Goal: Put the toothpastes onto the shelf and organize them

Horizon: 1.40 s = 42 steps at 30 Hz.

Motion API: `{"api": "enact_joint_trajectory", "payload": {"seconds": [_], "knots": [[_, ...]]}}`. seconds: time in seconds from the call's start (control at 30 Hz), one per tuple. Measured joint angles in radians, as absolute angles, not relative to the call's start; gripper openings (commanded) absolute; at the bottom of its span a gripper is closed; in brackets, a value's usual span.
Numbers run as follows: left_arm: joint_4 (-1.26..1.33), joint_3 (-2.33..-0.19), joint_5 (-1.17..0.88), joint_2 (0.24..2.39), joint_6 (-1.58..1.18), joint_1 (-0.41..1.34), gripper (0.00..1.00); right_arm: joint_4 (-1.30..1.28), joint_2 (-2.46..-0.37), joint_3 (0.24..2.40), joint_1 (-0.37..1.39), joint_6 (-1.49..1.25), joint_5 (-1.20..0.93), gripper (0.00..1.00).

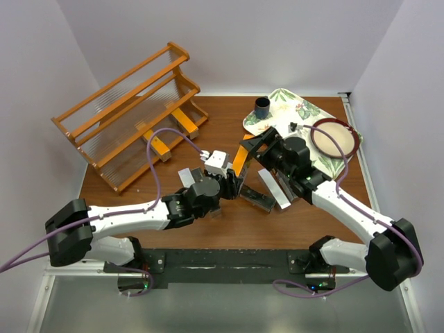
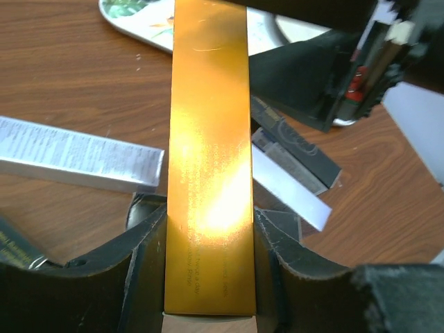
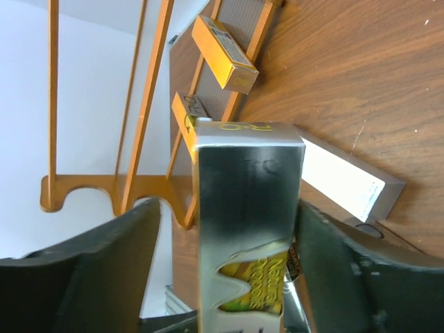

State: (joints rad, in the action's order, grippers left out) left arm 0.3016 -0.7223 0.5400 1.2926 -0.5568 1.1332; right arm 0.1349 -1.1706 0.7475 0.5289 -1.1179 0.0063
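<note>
My left gripper will next take the carton left in the top view, to the empty end of the shelf's lowest level, and release it there.
An orange-gold toothpaste carton (image 1: 241, 161) hangs above the table between my two grippers. My left gripper (image 1: 234, 182) is shut on its lower end, and the left wrist view shows both pads pressed against the carton (image 2: 211, 139). My right gripper (image 1: 259, 143) is at the upper end with its jaws open. In the right wrist view the carton's silver face (image 3: 246, 201) stands between the fingers, with a clear gap on the left. The orange wooden shelf (image 1: 132, 114) stands at the back left, with two orange cartons (image 1: 184, 119) (image 1: 161, 147) on its lowest tier.
Silver cartons (image 1: 187, 176) (image 1: 274, 189) and a black carton (image 1: 257, 200) lie on the table near the grippers. A floral tray (image 1: 298, 111) at the back right holds a dark cup (image 1: 262, 107) and a cream plate with a dark red rim (image 1: 336, 137). White walls close in both sides.
</note>
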Motion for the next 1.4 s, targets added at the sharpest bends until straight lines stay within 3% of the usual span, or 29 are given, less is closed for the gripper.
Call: {"api": "enact_joint_trajectory", "payload": {"seconds": [0.4,1.0,1.4], "knots": [[-0.049,-0.730,0.723,1.180,-0.632,1.106,0.27,-0.003,-1.054,0.773,0.529,-0.949,0.065,0.99],[-0.543,-0.664,0.728,0.842,-0.781,0.692,0.24,-0.202,-0.920,0.802,0.521,-0.662,0.276,0.99],[-0.547,-0.663,0.582,0.897,-0.679,0.348,0.24,-0.226,-0.881,0.801,0.511,-0.604,0.300,0.99]]}}
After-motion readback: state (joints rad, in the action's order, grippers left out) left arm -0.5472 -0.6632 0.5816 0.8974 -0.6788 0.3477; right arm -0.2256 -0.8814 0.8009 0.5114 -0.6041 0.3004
